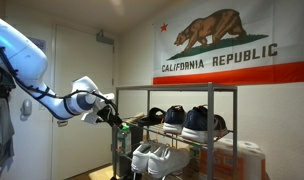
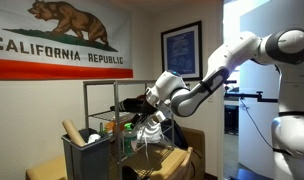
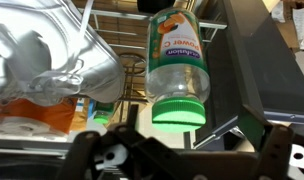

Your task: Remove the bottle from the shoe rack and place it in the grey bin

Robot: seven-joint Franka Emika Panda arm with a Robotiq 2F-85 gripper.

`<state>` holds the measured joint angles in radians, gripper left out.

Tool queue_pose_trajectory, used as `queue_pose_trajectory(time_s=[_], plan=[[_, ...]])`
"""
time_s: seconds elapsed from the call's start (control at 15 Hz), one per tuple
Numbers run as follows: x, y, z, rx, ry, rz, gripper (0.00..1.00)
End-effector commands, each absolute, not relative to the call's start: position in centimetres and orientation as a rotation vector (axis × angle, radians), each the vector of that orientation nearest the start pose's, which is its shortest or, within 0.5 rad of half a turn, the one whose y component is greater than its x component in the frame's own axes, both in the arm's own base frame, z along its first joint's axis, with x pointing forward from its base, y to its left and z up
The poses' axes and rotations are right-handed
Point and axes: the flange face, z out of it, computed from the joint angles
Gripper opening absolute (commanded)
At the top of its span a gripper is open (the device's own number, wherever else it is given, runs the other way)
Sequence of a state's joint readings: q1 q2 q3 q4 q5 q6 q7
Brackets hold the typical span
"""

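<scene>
I will next move my gripper outward to the bottle and bring its open fingers around the green cap point(image 1: 125, 128) point(image 3: 178, 114), because the cap faces me and is still beyond the fingers.
In the wrist view the bottle point(image 3: 179, 70) is clear with a mostly green label and a green cap that points toward the camera. It sits on the shoe rack point(image 3: 232, 20), right in front of my gripper point(image 3: 182, 145). The two fingers stand wide apart on either side of the cap and do not touch it. In both exterior views the gripper point(image 1: 119, 117) point(image 2: 140, 113) is at the end of the grey metal rack point(image 1: 235, 92) point(image 2: 92, 84), at mid-shelf height. The grey bin point(image 2: 80, 160) stands beside the rack, below the arm, with items sticking out of it.
Dark shoes point(image 1: 197, 120) sit on the middle shelf and white sneakers point(image 1: 157, 155) on a lower one. A white-and-orange container point(image 1: 247, 158) stands by the rack. A white sneaker point(image 3: 52, 50) lies to the left of the bottle. A flag hangs on the wall behind.
</scene>
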<state>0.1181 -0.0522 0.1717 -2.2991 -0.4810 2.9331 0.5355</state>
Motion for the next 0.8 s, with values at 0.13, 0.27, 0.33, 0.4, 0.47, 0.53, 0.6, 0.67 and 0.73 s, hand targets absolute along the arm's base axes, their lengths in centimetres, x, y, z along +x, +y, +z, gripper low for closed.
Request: queue_pose_trajectory(time_s=[0.13, 0.27, 0.33, 0.4, 0.47, 0.53, 0.6, 0.67, 0.73], plan=[[51.3, 18.4, 44.2, -2.868, -0.235, -1.202, 1.00], [51.4, 18.7, 43.7, -2.863, -0.229, -1.217, 1.00], [51.5, 18.8, 43.4, -2.861, -0.226, -1.221, 1.00], [51.7, 18.9, 43.1, -2.865, -0.226, -1.224, 1.00], [51.8, 19.1, 42.8, -2.864, -0.227, -1.228, 1.00], [52.0, 19.2, 42.6, -2.867, -0.233, -1.236, 1.00], [52.2, 19.4, 42.4, -2.870, -0.237, -1.245, 1.00], [52.4, 19.5, 42.1, -2.869, -0.239, -1.253, 1.00], [52.7, 19.6, 41.9, -2.869, -0.240, -1.262, 1.00]])
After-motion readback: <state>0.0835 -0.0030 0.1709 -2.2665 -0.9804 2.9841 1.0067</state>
